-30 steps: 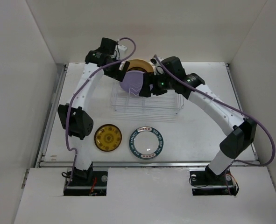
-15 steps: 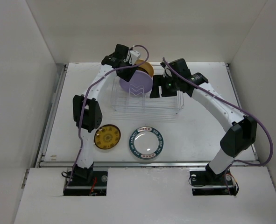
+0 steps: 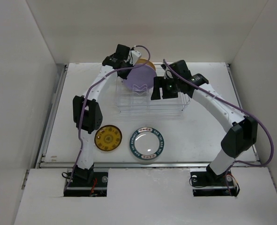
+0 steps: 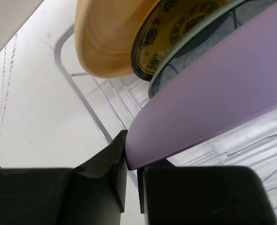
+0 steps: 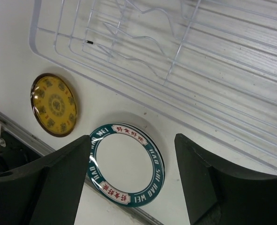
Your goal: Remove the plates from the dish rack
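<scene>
Next, my left gripper will lift, swing off the dish rack (image 3: 150, 104) and lower the lilac plate, then release it, as bare tabletop lies to its left in the top view.
The lilac plate (image 3: 140, 78) stands on edge at the back of the dish rack (image 3: 150, 104). My left gripper (image 3: 128, 68) is shut on its upper left rim. In the left wrist view the fingers (image 4: 111, 161) pinch the lilac rim (image 4: 208, 98). Behind it stand a teal plate (image 4: 190, 63), a dark-rimmed yellow-centred plate (image 4: 178, 26) and a tan plate (image 4: 108, 37). My right gripper (image 3: 160, 89) hovers open over the middle of the rack wires (image 5: 185, 61), holding nothing.
Two plates lie flat on the table in front of the rack: a small dark-rimmed yellow one (image 3: 108, 138) and a white one with a teal lettered rim (image 3: 147, 143). Both show under the right gripper (image 5: 131, 150). White walls enclose the table on three sides.
My left gripper swung in from the left and closed on the lilac plate's rim. The plate now sits a little further back. The right gripper drew away from it to the right.
</scene>
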Controlling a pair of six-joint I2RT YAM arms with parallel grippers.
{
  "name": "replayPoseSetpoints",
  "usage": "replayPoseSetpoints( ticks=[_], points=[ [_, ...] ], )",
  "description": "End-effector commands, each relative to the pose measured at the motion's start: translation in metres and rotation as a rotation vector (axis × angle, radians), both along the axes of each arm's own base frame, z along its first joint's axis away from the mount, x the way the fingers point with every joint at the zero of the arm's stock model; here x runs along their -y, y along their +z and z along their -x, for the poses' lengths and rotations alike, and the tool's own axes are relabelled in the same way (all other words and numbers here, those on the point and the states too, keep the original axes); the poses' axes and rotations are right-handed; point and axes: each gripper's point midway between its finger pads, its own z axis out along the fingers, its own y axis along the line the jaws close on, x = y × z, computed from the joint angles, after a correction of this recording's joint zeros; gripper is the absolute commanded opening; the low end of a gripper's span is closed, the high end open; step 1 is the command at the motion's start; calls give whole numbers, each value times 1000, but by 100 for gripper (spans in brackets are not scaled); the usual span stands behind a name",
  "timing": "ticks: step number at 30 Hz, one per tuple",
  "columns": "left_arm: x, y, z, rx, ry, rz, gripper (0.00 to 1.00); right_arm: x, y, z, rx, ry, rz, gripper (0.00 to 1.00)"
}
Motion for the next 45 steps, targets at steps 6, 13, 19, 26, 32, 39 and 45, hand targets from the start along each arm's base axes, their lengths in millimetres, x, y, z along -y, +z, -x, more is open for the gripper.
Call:
replayPoseSetpoints(
  ticks=[6, 13, 19, 26, 32, 39, 45],
  points=[
    [3, 126, 45, 158, 12, 200, 0, 9, 22, 7, 59, -4, -10, 78],
    [-10, 152, 64, 155, 62, 228, 0, 11, 16, 3, 44, -77, -22, 78],
    [-87, 164, 78, 40, 341, 378, 0, 10, 12, 1, 49, -77, -25, 78],
    [-182, 94, 114, -277, 609, 523, 0, 7, 15, -4, 66, -77, -35, 78],
    [-230, -2, 148, -587, 773, 540, 0, 2, 10, 0, 45, -59, -60, 78],
    [-250, -73, 169, -868, 856, 557, 0, -2, -6, -8, 23, -60, -46, 78],
    [-253, -90, 179, -929, 872, 514, 0, -1, -7, -15, 42, -80, -35, 78]
  ],
)
